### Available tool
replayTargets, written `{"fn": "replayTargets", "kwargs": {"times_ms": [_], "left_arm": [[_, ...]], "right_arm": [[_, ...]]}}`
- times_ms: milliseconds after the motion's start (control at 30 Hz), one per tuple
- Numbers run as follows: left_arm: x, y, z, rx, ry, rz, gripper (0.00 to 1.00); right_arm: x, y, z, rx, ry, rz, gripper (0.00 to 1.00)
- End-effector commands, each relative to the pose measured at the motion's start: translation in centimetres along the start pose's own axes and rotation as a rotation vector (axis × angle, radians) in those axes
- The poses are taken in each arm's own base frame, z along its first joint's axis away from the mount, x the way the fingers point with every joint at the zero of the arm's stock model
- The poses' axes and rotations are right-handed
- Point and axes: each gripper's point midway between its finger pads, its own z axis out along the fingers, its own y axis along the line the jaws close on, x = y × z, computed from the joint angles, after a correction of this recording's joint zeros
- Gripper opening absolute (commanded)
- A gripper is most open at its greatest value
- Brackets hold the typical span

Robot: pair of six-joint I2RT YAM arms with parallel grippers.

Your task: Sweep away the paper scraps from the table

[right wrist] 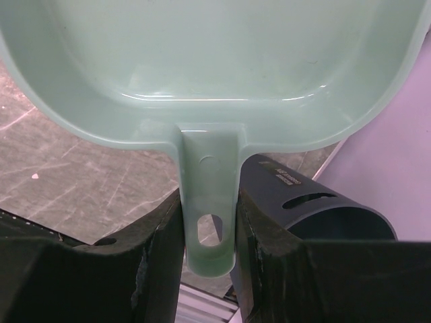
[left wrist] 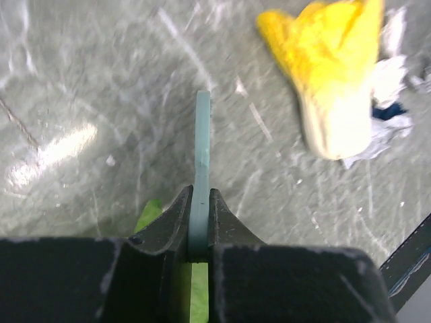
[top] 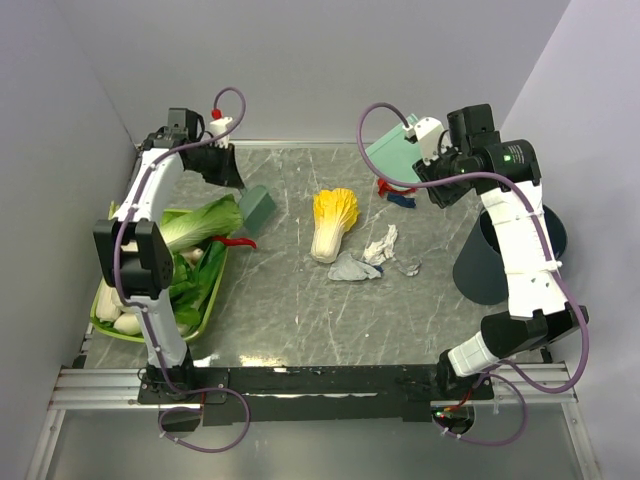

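The bare near marble lies below my right gripper, back past the scraps, so next my gripper needs to move back and down to release the dustpan (top: 392, 156) there.
Paper scraps lie mid-table: a white wad (top: 380, 244), a grey-blue wad (top: 352, 267), a small grey wad (top: 410, 267), and blue and red bits (top: 398, 196) under the dustpan's near edge. Some show beside the cabbage in the left wrist view (left wrist: 389, 94). My left gripper (top: 236, 180) (left wrist: 199, 196) is shut on the thin handle of a green brush (top: 258, 206) (left wrist: 201, 148), held left of the cabbage. My right gripper (top: 426, 166) (right wrist: 210, 208) is shut on the handle of a mint-green dustpan (top: 392, 156) (right wrist: 215, 67), held at the back right, above the marble table (top: 300, 310).
A yellow-white napa cabbage (top: 333, 222) (left wrist: 333, 81) lies just left of the scraps. A red chili (top: 236, 241) lies by the green vegetable tray (top: 205, 322) at the left edge. A dark bin (top: 492, 262) (right wrist: 323, 208) stands at the right edge.
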Motion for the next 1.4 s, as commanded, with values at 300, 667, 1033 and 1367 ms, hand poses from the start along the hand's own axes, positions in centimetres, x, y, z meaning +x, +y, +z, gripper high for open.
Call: {"fn": "replayTargets", "kwargs": {"times_ms": [300,667,1033,1367], "left_arm": [[-13.6,-16.7,-11.0,0.213,-0.509,0.249,0.01],[-9.9,-28.4,-2.7,0.328,-0.59,0.338,0.01],[-9.4,-29.7,3.1,0.306,-0.508,0.415,0.01],[-8.8,-29.1,2.7,0.254,-0.498,0.408,0.01]], "right_arm": [[0.9,-3.8,-4.3,0.239,-0.038,0.101,0.0],[8.1,-4.1,-6.5,0.362,0.08,0.059,0.0],[19.3,7.8,-5.0,-0.115,0.162,-0.382,0.0],[25.4,11.6,-0.7,-0.265,0.268,-0.424,0.0]]}}
